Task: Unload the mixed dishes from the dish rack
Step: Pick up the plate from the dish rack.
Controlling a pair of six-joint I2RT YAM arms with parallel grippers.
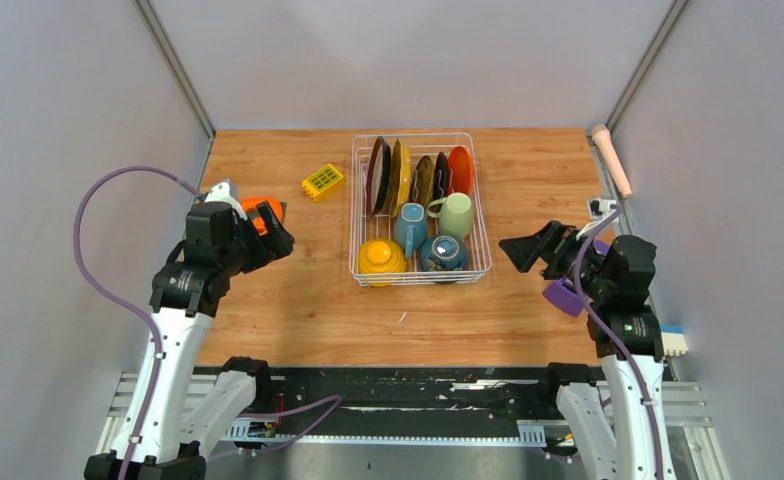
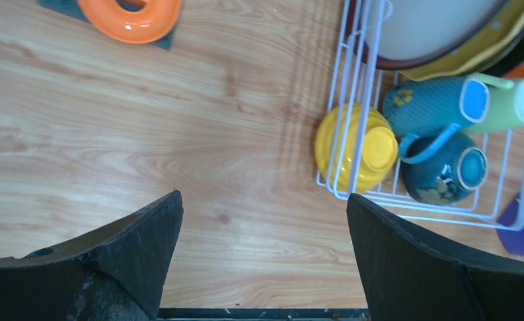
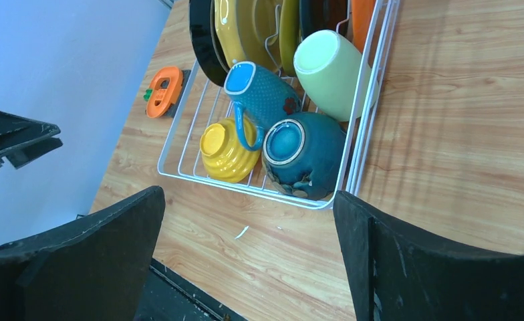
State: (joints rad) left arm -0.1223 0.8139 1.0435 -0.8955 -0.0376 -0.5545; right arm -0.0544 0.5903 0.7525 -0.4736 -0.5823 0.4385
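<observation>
I should next move my right gripper outward across the mugs and down astride the dark brown plate's upper rim point(image 1: 380, 172) point(image 3: 204, 41), as the plate stands upright at the row's brick-side end.
The white wire dish rack point(image 1: 418, 284) stands at the table's middle back. Upright plates fill its far half: dark brown point(image 1: 377, 176), yellow point(image 1: 400, 177), orange point(image 1: 459, 169). In front of them lie a pale green mug point(image 1: 455, 214), a blue mug point(image 1: 411, 228), a yellow bowl point(image 1: 381, 257) and a dark bowl point(image 1: 442, 253). My left gripper point(image 1: 283, 232) hovers open left of the rack, above bare wood point(image 2: 263, 200). My right gripper point(image 1: 513, 255) hangs open right of the rack, empty, facing the dark bowl point(image 3: 306, 154).
A yellow studded brick point(image 1: 323, 181) lies left of the rack. An orange round gadget point(image 1: 261, 212) sits under my left gripper. A purple object point(image 1: 565, 296) lies below my right arm, and a pink cylinder point(image 1: 612, 158) leans at the right wall. Grey walls close both sides.
</observation>
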